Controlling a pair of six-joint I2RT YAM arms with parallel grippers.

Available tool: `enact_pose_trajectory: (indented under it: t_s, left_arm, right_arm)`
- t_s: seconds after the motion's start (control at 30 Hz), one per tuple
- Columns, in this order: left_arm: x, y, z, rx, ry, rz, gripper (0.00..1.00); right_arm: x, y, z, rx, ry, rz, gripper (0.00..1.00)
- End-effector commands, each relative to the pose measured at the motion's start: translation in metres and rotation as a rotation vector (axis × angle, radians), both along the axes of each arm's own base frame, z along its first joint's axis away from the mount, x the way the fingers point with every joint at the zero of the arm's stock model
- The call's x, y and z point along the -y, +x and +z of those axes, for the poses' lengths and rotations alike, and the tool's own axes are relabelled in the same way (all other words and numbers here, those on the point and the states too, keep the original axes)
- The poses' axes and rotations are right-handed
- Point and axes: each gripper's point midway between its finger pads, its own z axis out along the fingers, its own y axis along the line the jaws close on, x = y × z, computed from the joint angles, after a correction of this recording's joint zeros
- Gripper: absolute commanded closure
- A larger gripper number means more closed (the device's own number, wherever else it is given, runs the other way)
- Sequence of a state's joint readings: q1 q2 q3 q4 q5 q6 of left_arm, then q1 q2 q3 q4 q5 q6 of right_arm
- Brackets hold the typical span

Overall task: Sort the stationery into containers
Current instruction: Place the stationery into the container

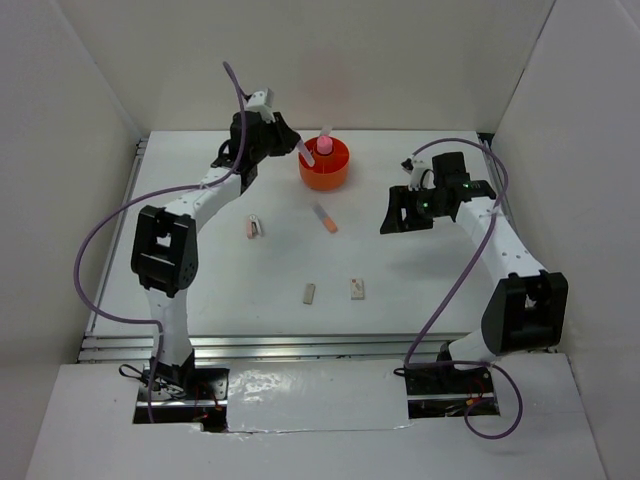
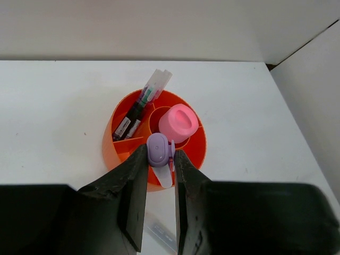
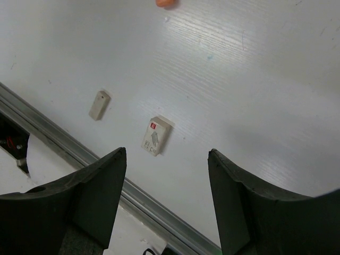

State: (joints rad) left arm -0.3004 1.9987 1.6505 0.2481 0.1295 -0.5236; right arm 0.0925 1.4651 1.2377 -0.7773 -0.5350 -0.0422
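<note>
The pen needs to get over the tub's near section [image 1: 323, 172]. My left gripper needs to go down and move toward the tub's central ring first.
My left gripper [image 2: 160, 155] is shut on a pen with a lilac cap [image 2: 158, 147] and holds it just above the near rim of the round orange tub [image 2: 197, 151]. The tub [image 1: 324, 172] holds a stubby pink glue stick [image 2: 178, 123] in its central ring and several dark pens [image 2: 134, 114] in a left compartment. On the table lie an orange-pink marker [image 1: 324, 217], a small pink and silver stapler [image 1: 256, 227], a beige eraser [image 1: 309, 292] and a white eraser [image 1: 357, 289]. My right gripper [image 1: 398, 214] is open and empty above the table, right of the marker. Its wrist view shows the white eraser [image 3: 156, 136] and the beige eraser [image 3: 99, 104].
White walls enclose the table on three sides. A metal rail [image 3: 69, 146] runs along the table's near edge, close to the two erasers. The left arm's purple cable [image 1: 100, 240] loops over the table's left side.
</note>
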Motion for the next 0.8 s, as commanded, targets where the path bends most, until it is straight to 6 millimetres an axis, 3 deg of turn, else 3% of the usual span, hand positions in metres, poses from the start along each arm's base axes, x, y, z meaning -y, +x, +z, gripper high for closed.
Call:
enact_pose_trajectory:
  t_s: [0.0,0.43,0.63,0.77]
  left_arm:
    - [0.009,0.015,0.027,0.126,0.021,-0.003,1.0]
    - [0.028,0.029,-0.002,0.107,0.056,-0.008,0.93]
    - [0.027,0.034,-0.015,0.085,0.062,0.004,0.76]
    - [0.023,0.038,-0.017,0.09,0.08,0.013,0.72]
  right_arm:
    - [0.0,0.009,0.006,0.032,0.011,-0.002,0.3]
    - [-0.005,0.011,0.004,0.019,0.023,0.014,0.3]
    - [-0.013,0.015,0.004,0.03,0.0,0.029,0.3]
    - [-0.021,0.019,0.002,0.042,-0.02,0.051,0.31]
